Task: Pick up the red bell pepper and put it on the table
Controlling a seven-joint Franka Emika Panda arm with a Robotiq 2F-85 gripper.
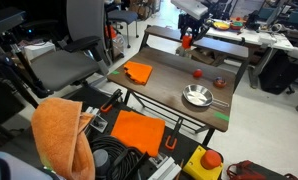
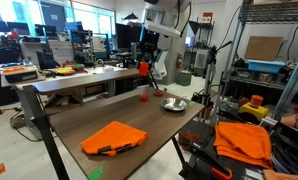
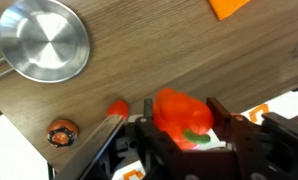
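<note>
I will move my gripper away from the bowl next and then lower the pepper onto the bare wood (image 1: 170, 73) (image 3: 177, 61) between the red ball and orange cloth.
The glossy red bell pepper (image 3: 179, 115) with a green stem sits between my gripper's (image 3: 181, 128) two black fingers in the wrist view. The fingers are shut on it. In both exterior views the gripper (image 1: 187, 38) (image 2: 144, 66) holds the pepper (image 1: 187, 42) (image 2: 143, 69) in the air above the far end of the dark wood-grain table (image 1: 169, 75) (image 2: 114, 115). The table (image 3: 159, 50) lies well below the pepper.
A round steel frying pan (image 1: 197, 96) (image 2: 173, 104) (image 3: 43, 40), a small red ball (image 1: 197, 72) (image 2: 145, 97) (image 3: 117, 106) and a brownish-red round item (image 1: 218, 83) (image 3: 61, 131) lie on the table. An orange cloth (image 1: 138, 71) (image 2: 113, 138) lies on it too. A long white desk (image 1: 259, 40) stands behind.
</note>
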